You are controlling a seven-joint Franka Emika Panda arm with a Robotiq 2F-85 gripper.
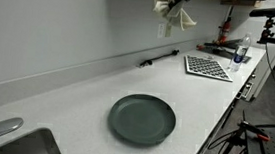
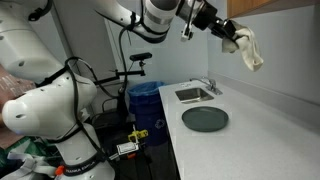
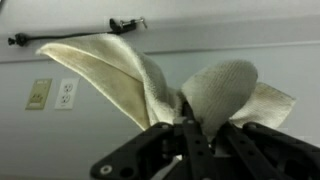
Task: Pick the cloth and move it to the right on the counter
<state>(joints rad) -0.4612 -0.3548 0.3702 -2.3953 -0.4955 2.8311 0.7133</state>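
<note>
Bare counter [image 1: 178, 95] beside the green plate lies below and back from the cloth, so my gripper needs to move back and down next, tilting its fingers downward, to release the cloth.
A cream cloth [image 3: 150, 85] hangs bunched from my gripper [image 3: 190, 135], which is shut on it. In both exterior views the cloth [image 1: 173, 15] [image 2: 247, 48] is held high above the white counter [image 1: 85, 98], near the back wall. The gripper [image 2: 226, 30] grips the cloth's top, and the rest droops below it. In the wrist view the cloth's folds spread left and right of the jaws against the wall.
A dark green plate [image 1: 142, 119] [image 2: 205, 119] lies on the counter. A sink [image 1: 16, 145] [image 2: 194, 94] with a faucet is at one end. A checkered mat [image 1: 209, 66] lies at the other end. A wall outlet [image 3: 52, 94] is on the wall, and a black cable [image 3: 75, 33] lies on the counter along it.
</note>
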